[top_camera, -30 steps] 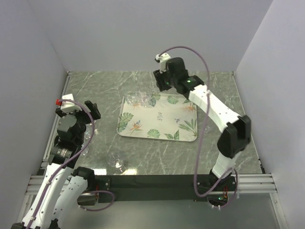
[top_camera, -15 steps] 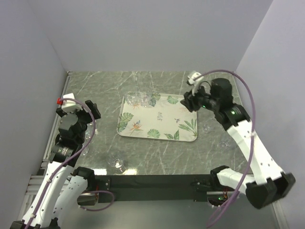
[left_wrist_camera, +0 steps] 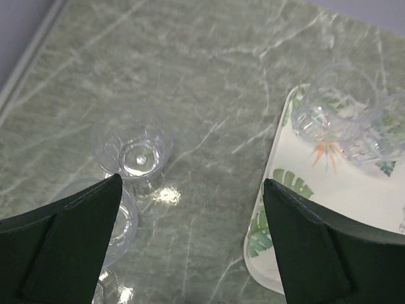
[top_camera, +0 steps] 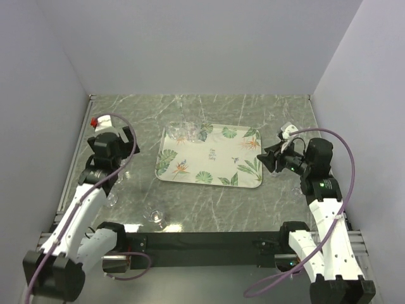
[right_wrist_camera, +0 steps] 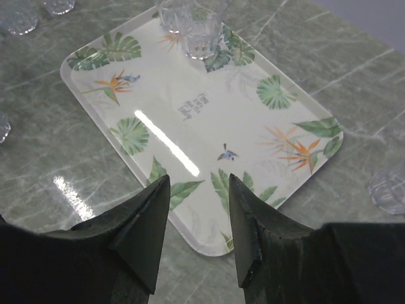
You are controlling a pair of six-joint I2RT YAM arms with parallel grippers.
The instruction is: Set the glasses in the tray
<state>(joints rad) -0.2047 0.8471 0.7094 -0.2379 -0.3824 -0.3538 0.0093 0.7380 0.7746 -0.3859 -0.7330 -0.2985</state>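
Observation:
My left gripper is open and the far loose glass is still outside the tray, so next the gripper should lower over the side of that glass's rim facing the tray.
The tray lies mid-table, cream with green leaves and orange flowers. Two clear glasses stand in its far left corner, also in the left wrist view and the right wrist view. My left gripper is open and empty left of the tray, above three loose glasses. My right gripper is open and empty at the tray's right end, its fingertips at the tray's right edge.
Another glass stands near the front edge, left of centre. A glass stands on the table right of the tray. Grey walls close in the marbled table on three sides.
My right arm has swung from the middle of the tray's far edge to the right of the tray. My left gripper has shifted slightly farther from the base.

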